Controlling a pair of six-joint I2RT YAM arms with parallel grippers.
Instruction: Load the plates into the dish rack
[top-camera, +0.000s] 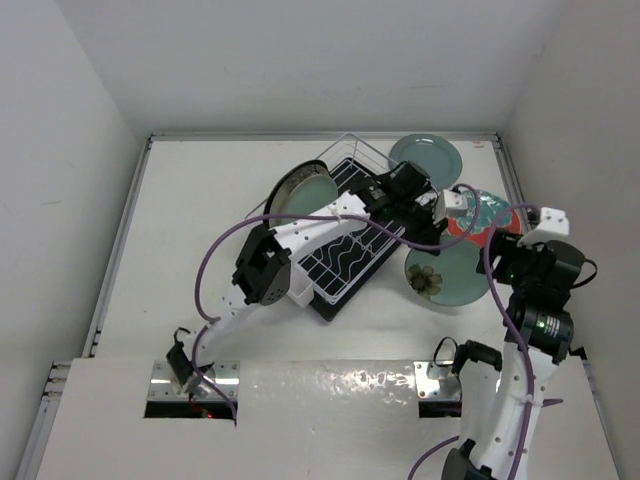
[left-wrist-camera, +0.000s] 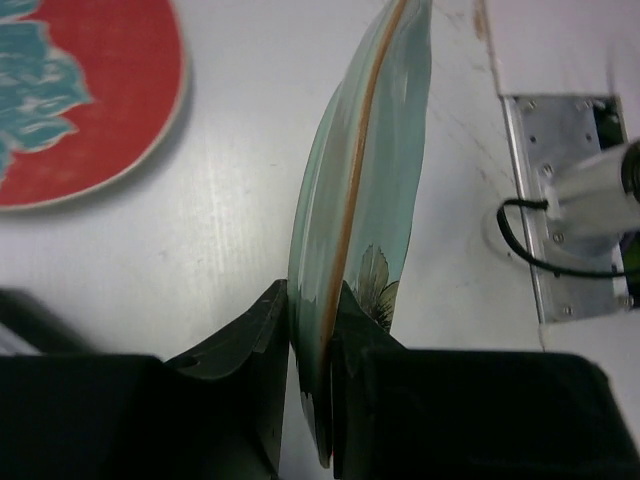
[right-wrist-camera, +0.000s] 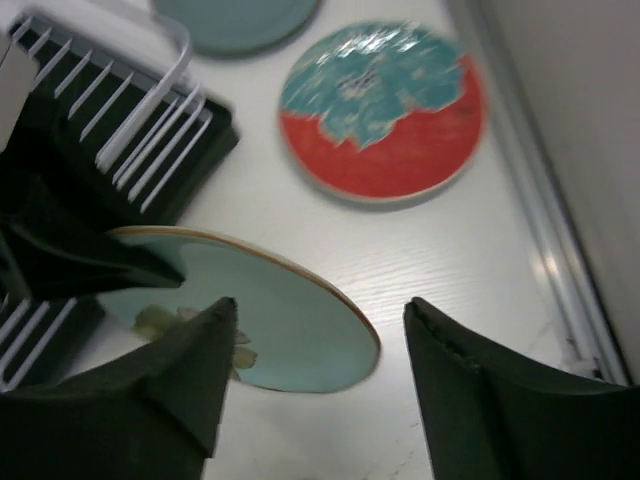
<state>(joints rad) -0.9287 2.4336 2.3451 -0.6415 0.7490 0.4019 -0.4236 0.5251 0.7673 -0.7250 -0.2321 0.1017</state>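
The dish rack's slots beside the standing plates are empty, so I will lift my left gripper, move it to the left in the top view, then lower it and release there.
My left gripper (left-wrist-camera: 312, 300) is shut on the rim of the pale green plate with a dark flower (left-wrist-camera: 370, 180), which shows edge-on and tilted up off the table. In the top view that plate (top-camera: 450, 280) lies right of the dish rack (top-camera: 345, 250), with my left gripper (top-camera: 432, 235) at its near-rack edge. My right gripper (right-wrist-camera: 320, 320) hangs open over the plate's (right-wrist-camera: 290, 310) other edge, its fingers apart from it. The red plate with teal flowers (right-wrist-camera: 385, 110) and the grey-teal plate (right-wrist-camera: 235, 15) lie flat behind. A cream plate with a dark rim (top-camera: 300, 185) stands in the rack.
The raised table rail (right-wrist-camera: 545, 220) runs close along the right of the red plate. White walls enclose the table on three sides. My left arm (top-camera: 300, 235) stretches across the rack. The right arm's metal base plate (left-wrist-camera: 560, 200) and a black cable (left-wrist-camera: 530, 250) sit by the near edge.
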